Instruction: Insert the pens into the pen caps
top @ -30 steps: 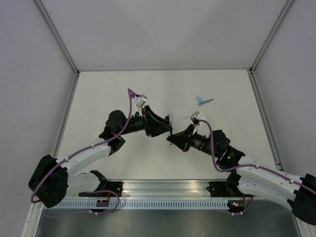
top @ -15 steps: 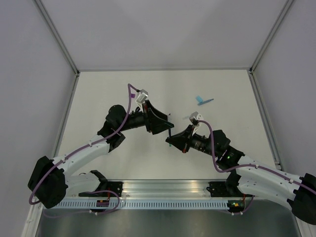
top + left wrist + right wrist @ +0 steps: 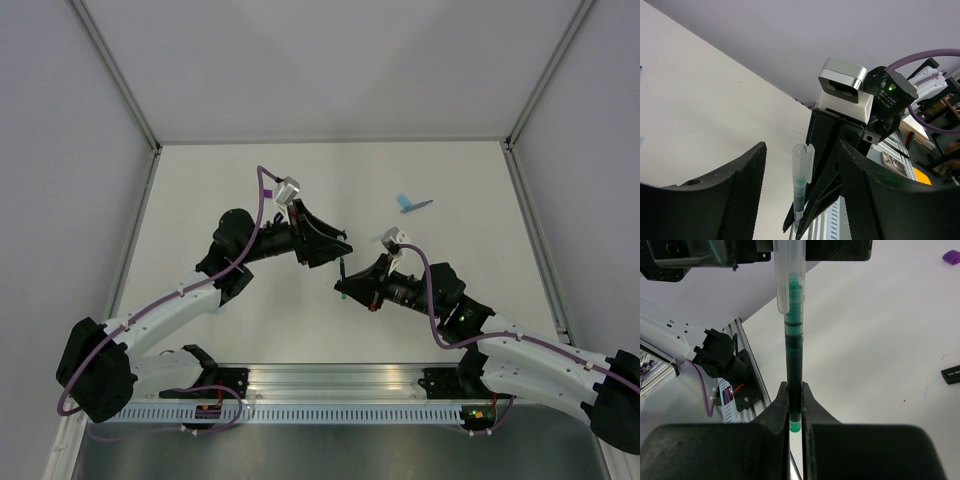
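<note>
The pen's tip is already inside the clear cap (image 3: 789, 280), so my right gripper will tilt down, lower the pen to the bare tabletop below it and let go.
My right gripper (image 3: 795, 407) is shut on a thin dark green pen (image 3: 794, 365) near its back end. The pen's tip sits inside a clear cap (image 3: 789, 280). My left gripper (image 3: 802, 175) is open. Its jaws stand either side of the cap (image 3: 803, 162) with a gap on both sides. In the top view the pen (image 3: 341, 271) spans between the left gripper (image 3: 333, 250) and the right gripper (image 3: 346, 289) above mid-table. A purple cap (image 3: 951, 257) lies on the table. A thin blue pen and light-blue piece (image 3: 412, 204) lie at the back right.
A black piece with a white label (image 3: 952, 375) lies on the table at the right edge of the right wrist view. The aluminium rail (image 3: 330, 385) with both arm bases runs along the near edge. Walls enclose the table on three sides.
The two grippers have drawn slightly apart, the right one shifting down and left. The capped pen now shows between them in the top view.
</note>
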